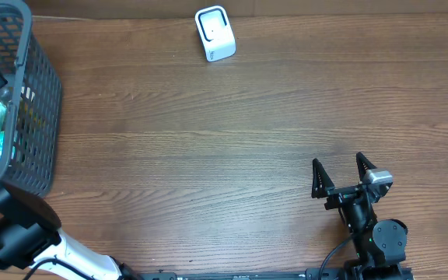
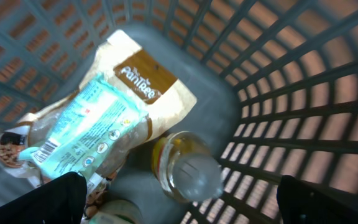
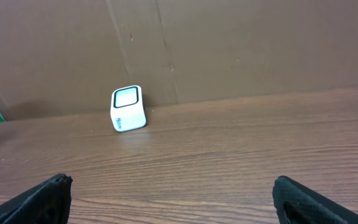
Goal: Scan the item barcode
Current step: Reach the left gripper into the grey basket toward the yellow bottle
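Note:
I need to lower my left gripper deeper into the basket next and close its fingers around the clear bottle [image 2: 188, 169], because the bottle is below the gripper, not yet between the open fingers.
My left gripper [image 2: 179, 200] is open inside the grey mesh basket [image 1: 43, 93], its black fingers [image 2: 55, 202] at the bottom corners of the left wrist view, holding nothing. Below it lie a teal packet [image 2: 86, 124] with a barcode at its lower left end, a tan pouch [image 2: 151, 78] with a brown label, and a clear bottle [image 2: 188, 169] that sits roughly below the gap between the fingers. The white scanner [image 1: 215, 33] stands at the table's far edge, also in the right wrist view as the scanner [image 3: 128, 108]. My right gripper [image 1: 339, 173] is open and empty above bare wood at the front right.
The basket wall [image 2: 303, 93] rises close on the right of the left gripper. A pale round lid [image 2: 120, 213] and a dark snack packet [image 2: 8, 152] also lie in the basket. A brown cardboard wall [image 3: 229, 43] backs the table behind the scanner.

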Tool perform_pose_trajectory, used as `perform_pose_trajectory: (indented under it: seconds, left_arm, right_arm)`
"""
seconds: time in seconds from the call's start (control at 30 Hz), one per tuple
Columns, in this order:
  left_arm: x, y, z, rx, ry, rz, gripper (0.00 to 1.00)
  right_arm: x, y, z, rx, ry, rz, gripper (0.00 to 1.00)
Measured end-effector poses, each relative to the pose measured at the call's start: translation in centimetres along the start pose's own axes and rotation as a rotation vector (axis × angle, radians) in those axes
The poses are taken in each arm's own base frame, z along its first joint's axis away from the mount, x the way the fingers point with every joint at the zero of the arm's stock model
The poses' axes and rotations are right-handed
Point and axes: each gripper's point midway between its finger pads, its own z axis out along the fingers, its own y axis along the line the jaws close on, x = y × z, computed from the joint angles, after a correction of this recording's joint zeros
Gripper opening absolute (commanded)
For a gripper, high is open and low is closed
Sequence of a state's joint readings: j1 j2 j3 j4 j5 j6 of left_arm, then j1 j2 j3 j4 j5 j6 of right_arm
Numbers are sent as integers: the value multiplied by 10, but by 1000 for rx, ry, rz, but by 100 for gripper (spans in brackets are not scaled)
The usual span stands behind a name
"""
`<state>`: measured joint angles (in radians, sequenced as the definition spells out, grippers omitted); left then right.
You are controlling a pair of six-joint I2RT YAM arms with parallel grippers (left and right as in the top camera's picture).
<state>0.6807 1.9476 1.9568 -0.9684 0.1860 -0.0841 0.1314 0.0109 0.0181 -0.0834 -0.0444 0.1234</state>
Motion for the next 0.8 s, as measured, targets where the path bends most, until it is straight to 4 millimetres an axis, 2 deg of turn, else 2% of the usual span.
perform_pose_trajectory:
  seconds: [0.13, 0.37, 0.63, 0.7, 0.8]
  left_arm:
    - [11, 6, 26, -4, 57, 6, 97]
    - [29, 5, 59, 42, 137, 10, 92]
    - [50, 7, 88, 66, 218, 12, 75]
    - [52, 8, 90, 69, 224, 14, 72]
    - [51, 6, 90, 79, 220, 13, 59]
  right_arm:
    - [0, 0, 0, 0, 0, 0, 100]
    - [0, 0, 0, 0, 0, 0, 100]
    - [0, 0, 0, 0, 0, 0, 100]
    - [0, 0, 0, 0, 0, 0, 100]
    - [0, 0, 0, -1, 0, 0, 100]
